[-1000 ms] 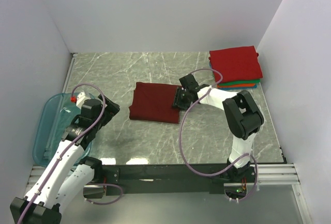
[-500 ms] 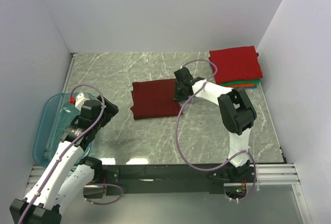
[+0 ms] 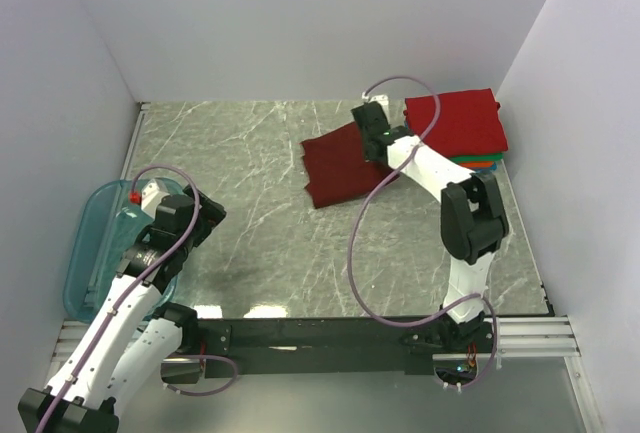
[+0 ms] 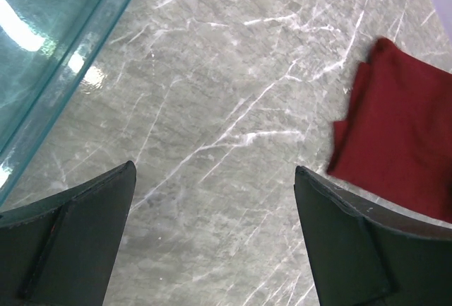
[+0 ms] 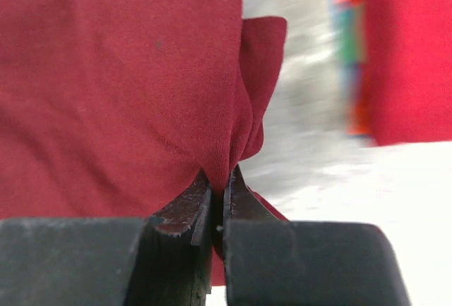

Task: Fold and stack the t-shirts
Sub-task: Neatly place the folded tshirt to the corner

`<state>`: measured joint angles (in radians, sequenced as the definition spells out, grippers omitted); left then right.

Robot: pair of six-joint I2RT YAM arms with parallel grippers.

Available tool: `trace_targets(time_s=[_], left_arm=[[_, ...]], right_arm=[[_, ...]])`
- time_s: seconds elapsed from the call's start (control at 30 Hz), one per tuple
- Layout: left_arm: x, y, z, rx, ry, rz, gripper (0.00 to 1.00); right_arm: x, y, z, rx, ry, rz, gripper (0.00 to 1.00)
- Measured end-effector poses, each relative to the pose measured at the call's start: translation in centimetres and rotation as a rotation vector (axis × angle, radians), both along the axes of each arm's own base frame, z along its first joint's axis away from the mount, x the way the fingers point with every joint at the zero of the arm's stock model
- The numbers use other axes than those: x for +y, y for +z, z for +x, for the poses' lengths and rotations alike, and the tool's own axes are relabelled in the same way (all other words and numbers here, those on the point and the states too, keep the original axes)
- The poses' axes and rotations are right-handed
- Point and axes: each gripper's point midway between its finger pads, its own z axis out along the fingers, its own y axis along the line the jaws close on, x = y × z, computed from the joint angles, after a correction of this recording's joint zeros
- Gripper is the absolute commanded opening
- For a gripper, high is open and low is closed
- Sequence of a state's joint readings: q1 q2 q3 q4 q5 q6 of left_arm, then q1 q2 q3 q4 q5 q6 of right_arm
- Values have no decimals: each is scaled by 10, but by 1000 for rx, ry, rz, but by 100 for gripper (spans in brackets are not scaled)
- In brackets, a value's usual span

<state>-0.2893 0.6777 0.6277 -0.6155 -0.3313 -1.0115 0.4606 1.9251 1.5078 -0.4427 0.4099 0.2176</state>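
My right gripper rises next, moves to the red top's edge by the wall (image 3: 497,118), lowers and releases, as the stack stands taller than the maroon t-shirt (image 3: 340,165).
The folded dark maroon t-shirt (image 3: 340,165) lies toward the back right of the table, also seen in the left wrist view (image 4: 402,136) and the right wrist view (image 5: 120,87). My right gripper (image 3: 372,133) is shut on its right edge, jaws pinched on a fold of cloth (image 5: 220,179). Just right of it is the stack of folded t-shirts (image 3: 456,128), bright red on top, with green, orange and blue edges showing below. It is a blur in the right wrist view (image 5: 402,51). My left gripper (image 4: 212,200) is open and empty over bare table at the left.
The translucent teal bin (image 3: 95,253) sits at the left edge, beside and partly under my left arm, its rim in the left wrist view (image 4: 63,44). White walls close in the back and both sides. The table is grey marble (image 3: 260,233).
My right gripper has dragged the maroon shirt from the table's middle back and right, close to the stack, turning it slightly. My left arm has barely moved.
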Motion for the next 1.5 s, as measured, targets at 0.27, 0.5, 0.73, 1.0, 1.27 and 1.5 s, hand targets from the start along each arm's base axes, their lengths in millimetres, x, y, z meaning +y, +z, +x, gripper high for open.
trace_targets(time_s=[0.27, 0.5, 0.73, 1.0, 1.27, 1.5], left_arm=[[4, -3, -2, 14, 19, 11, 100], [7, -5, -5, 24, 28, 21, 99], [8, -8, -5, 38, 34, 30, 99], [9, -13, -4, 60, 36, 40, 99], [9, -17, -4, 79, 37, 47, 99], [10, -20, -3, 91, 41, 55, 99]], right_arm=[[-65, 66, 16, -134, -63, -192, 0], [-92, 102, 33, -182, -44, -295, 0], [-113, 137, 48, -217, -16, -315, 0], [-130, 165, 55, -229, 15, -240, 0], [-135, 204, 55, -270, 16, -172, 0], [-141, 226, 53, -287, -2, -105, 0]])
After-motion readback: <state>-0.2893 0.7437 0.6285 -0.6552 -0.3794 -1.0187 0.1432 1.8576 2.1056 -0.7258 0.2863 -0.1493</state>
